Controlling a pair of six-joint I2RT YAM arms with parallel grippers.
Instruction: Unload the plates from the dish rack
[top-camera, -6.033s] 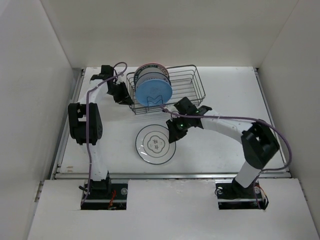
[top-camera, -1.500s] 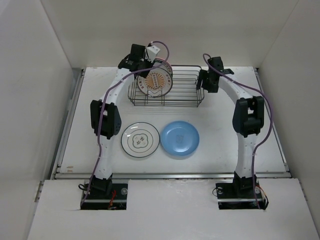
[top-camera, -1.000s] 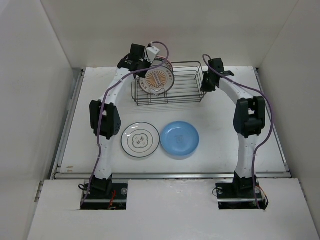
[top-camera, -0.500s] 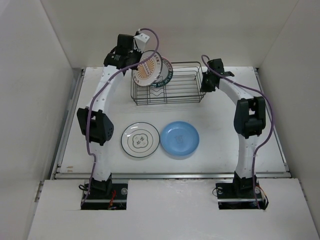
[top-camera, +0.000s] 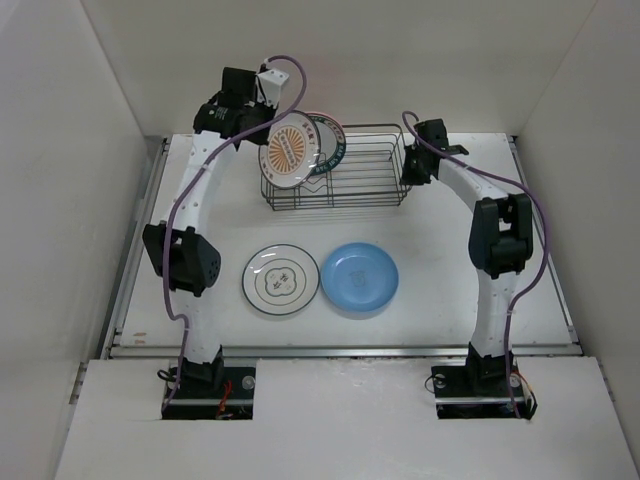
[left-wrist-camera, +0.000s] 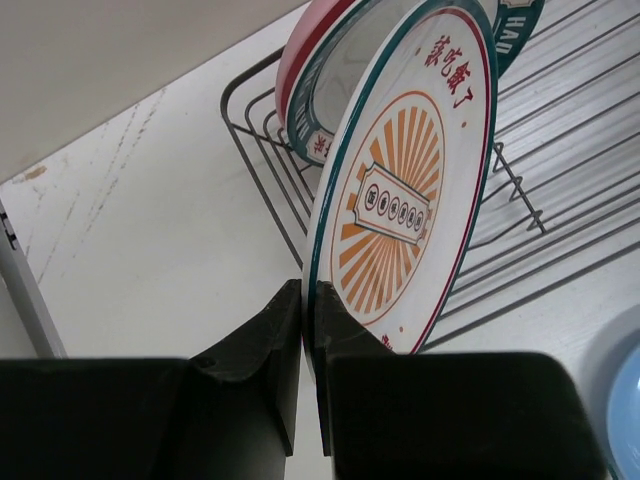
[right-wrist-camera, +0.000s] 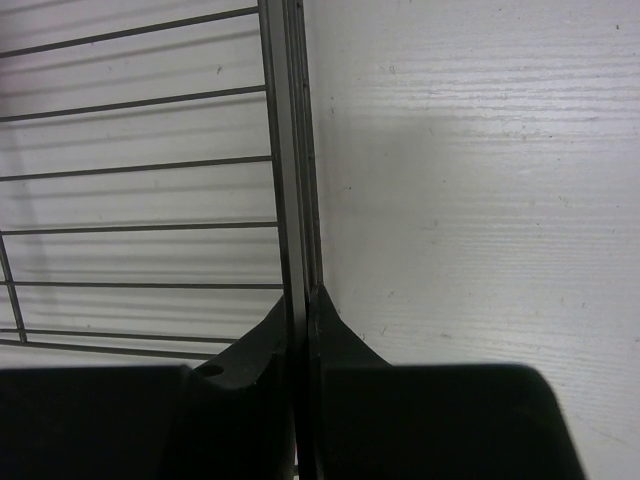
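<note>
My left gripper needs to bring the orange-patterned plate back from the rack next, turn it flat and lower it onto the white plate (top-camera: 281, 280), because the white plate is uncovered.
My left gripper (top-camera: 262, 135) (left-wrist-camera: 309, 300) is shut on the rim of the orange-patterned plate (top-camera: 289, 150) (left-wrist-camera: 405, 205) and holds it upright above the left end of the dish rack (top-camera: 345, 175). The green-rimmed plate (top-camera: 331, 141) (left-wrist-camera: 520, 25) and the pink plate (left-wrist-camera: 310, 45) still stand in the rack behind it. My right gripper (top-camera: 408, 168) (right-wrist-camera: 302, 300) is shut on the rack's right end wire (right-wrist-camera: 292, 150). The white plate with the dark ring (top-camera: 281, 280) and the light blue plate (top-camera: 359, 277) lie flat on the table in front of the rack.
White walls enclose the table (top-camera: 450, 240) on the left, back and right. The rack stands near the back wall. A metal rail (top-camera: 340, 349) runs along the table's near edge.
My left gripper has lifted the orange-patterned plate up and to the left, out of the rack. Earlier the light blue plate went from the rack to the table. The right gripper has moved to the rack's right end wire.
</note>
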